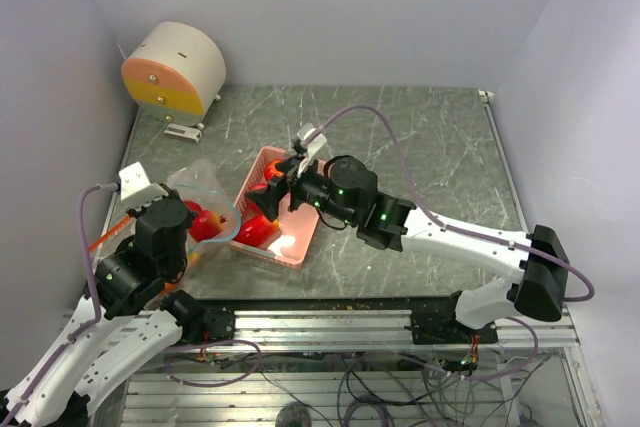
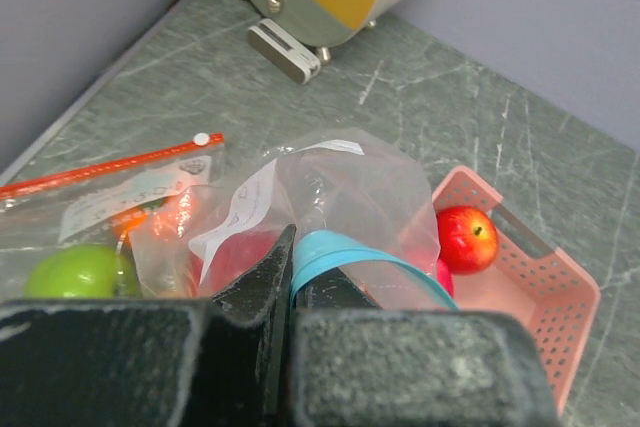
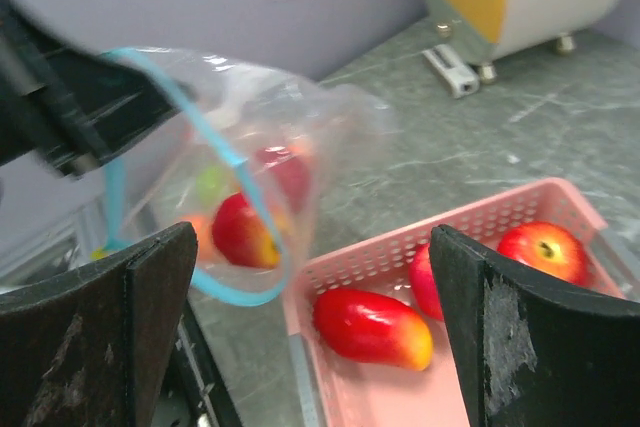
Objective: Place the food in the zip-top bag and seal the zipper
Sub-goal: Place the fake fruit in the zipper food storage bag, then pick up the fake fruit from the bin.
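I will tip my right gripper downward and lower it outward around the round apple (image 1: 273,169) (image 3: 545,250), since that apple is still outside the bag, in the far corner of the basket.
The clear zip-top bag (image 1: 205,187) is held up with its mouth open, its teal-blue zipper (image 2: 345,252) forming a loop. My left gripper (image 2: 288,282) is shut on the zipper edge. Inside the bag lie two red fruits. My right gripper (image 3: 312,277) is open and empty above the pink basket (image 3: 400,387), beside the bag's mouth. In the basket lie three red fruits: a long one (image 3: 372,328), one half hidden (image 3: 425,280), and a round apple (image 3: 545,250).
A second flat bag with a red zipper (image 2: 110,169) lies at the left, with a green apple (image 2: 78,272) in it. A round white, orange and yellow device (image 1: 172,69) stands at the back left. Walls close in left and right.
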You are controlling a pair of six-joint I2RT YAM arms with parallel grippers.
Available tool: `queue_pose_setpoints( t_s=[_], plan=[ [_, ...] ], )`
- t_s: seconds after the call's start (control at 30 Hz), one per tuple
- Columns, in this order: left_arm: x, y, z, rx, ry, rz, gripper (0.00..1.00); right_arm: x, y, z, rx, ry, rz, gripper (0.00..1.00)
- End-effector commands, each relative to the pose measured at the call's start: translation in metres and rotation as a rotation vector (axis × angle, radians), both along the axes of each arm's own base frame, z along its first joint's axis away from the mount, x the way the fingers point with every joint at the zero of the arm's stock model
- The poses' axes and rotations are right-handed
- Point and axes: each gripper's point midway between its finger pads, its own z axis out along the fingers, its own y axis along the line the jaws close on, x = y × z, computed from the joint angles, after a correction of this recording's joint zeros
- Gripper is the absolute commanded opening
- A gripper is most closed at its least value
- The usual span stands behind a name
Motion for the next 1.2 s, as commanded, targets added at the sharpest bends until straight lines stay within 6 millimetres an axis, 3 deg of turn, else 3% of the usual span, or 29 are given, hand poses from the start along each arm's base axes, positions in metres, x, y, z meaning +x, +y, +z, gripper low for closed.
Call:
queue_pose_setpoints(
  t_s=[0.0, 0.17, 0.3, 0.47, 0.6, 0.97, 1.17],
  plan=[
    [-0.015, 0.027, 0.022, 0.029, -0.052, 0.089, 0.07, 0.046, -0.023, -0.022, -0.062, 0.072, -0.273, 1.0],
    [-0.021, 0.032, 0.026, 0.012, -0.075, 0.092, 0.07, 0.097, -0.024, -0.078, -0.251, 0.198, -0.438, 1.0],
    [-0.021, 0.031, 0.021, 0.009, -0.067, 0.088, 0.07, 0.127, -0.016, -0.109, -0.29, 0.253, -0.484, 1.0],
    [-0.02, 0.028, 0.02, 0.003, -0.068, 0.07, 0.07, 0.157, -0.011, -0.16, -0.358, 0.345, -0.538, 1.0],
    [-0.02, 0.026, 0.019, -0.001, -0.074, 0.057, 0.07, 0.167, -0.003, -0.195, -0.399, 0.39, -0.535, 1.0],
    [-0.021, 0.026, 0.018, -0.005, -0.078, 0.046, 0.07, 0.186, -0.007, -0.26, -0.51, 0.403, -0.604, 1.0],
    [-0.021, 0.026, 0.019, -0.003, -0.077, 0.043, 0.07, 0.195, -0.017, -0.257, -0.503, 0.338, -0.661, 0.92]
  ],
)
